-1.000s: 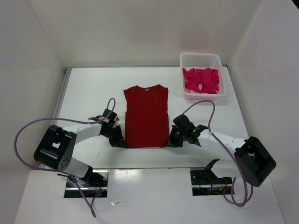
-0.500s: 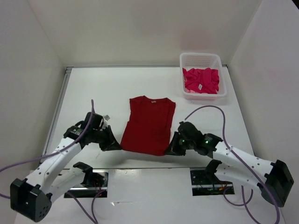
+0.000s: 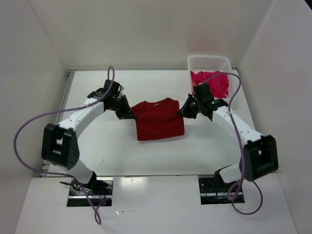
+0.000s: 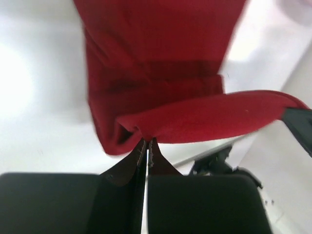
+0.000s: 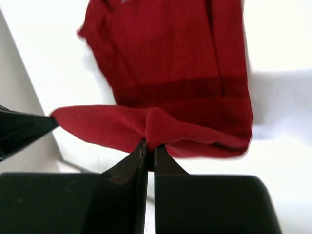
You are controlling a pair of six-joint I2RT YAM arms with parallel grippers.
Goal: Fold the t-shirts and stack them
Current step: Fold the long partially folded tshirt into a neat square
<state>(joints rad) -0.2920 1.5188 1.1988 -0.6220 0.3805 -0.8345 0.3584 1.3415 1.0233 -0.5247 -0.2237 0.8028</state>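
My right gripper carries the lifted hem's corner outward over the shirt's collar end (image 3: 171,102) next, on the basket's side, since the collar still lies uncovered beyond the hem.
The dark red t-shirt (image 3: 159,121) lies mid-table, its near half doubled over toward the collar. My left gripper (image 3: 129,113) is shut on its left hem corner at the fold's far left; the wrist view shows the cloth (image 4: 185,117) pinched in the tips of the left gripper (image 4: 147,141). My right gripper (image 3: 184,112) is shut on the right hem corner; the wrist view shows the shirt (image 5: 170,87) pinched in the tips of the right gripper (image 5: 147,145). The magenta-pink t-shirt (image 3: 210,83) lies crumpled in the basket. A pale pink shirt is not clearly visible.
The white lattice basket (image 3: 209,62) stands at the far right corner. White walls enclose the table on the left, back and right. Purple cables loop from both arms over the table.
Both grippers have carried the shirt's bottom hem from the near edge up and away toward the collar, folding the shirt in half. The arms now reach far across the table.
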